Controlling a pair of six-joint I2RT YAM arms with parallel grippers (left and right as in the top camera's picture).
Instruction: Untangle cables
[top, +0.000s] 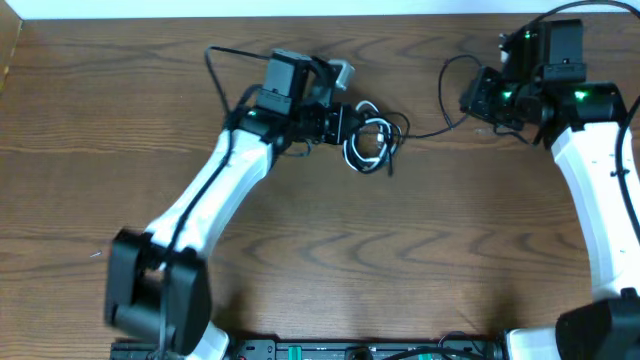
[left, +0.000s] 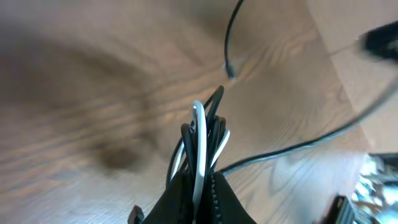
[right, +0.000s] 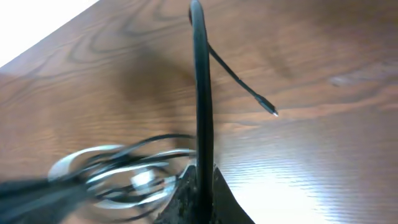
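Note:
The black cable still runs into the tangle, so the robot's right gripper will next pull to the right in the overhead view, over the open tabletop, and release the black cable.
A tangle of thin black and white cables (top: 370, 140) hangs in the air above the table's back middle. My left gripper (top: 345, 122) is shut on the tangle's left side; the left wrist view shows a white cable (left: 198, 149) and black loops pinched between its fingers (left: 200, 186). One black cable (top: 445, 95) runs from the tangle right and loops up to my right gripper (top: 478, 100), which is shut on it. In the right wrist view this black cable (right: 200, 93) stands straight up from the fingers (right: 200, 180), with its plug end (right: 272, 112) hanging free.
The wooden table (top: 400, 250) spans the view, with its back edge (top: 150, 20) just behind the arms. The left arm (top: 210, 200) crosses the left half diagonally. The right arm (top: 590, 190) runs along the right side.

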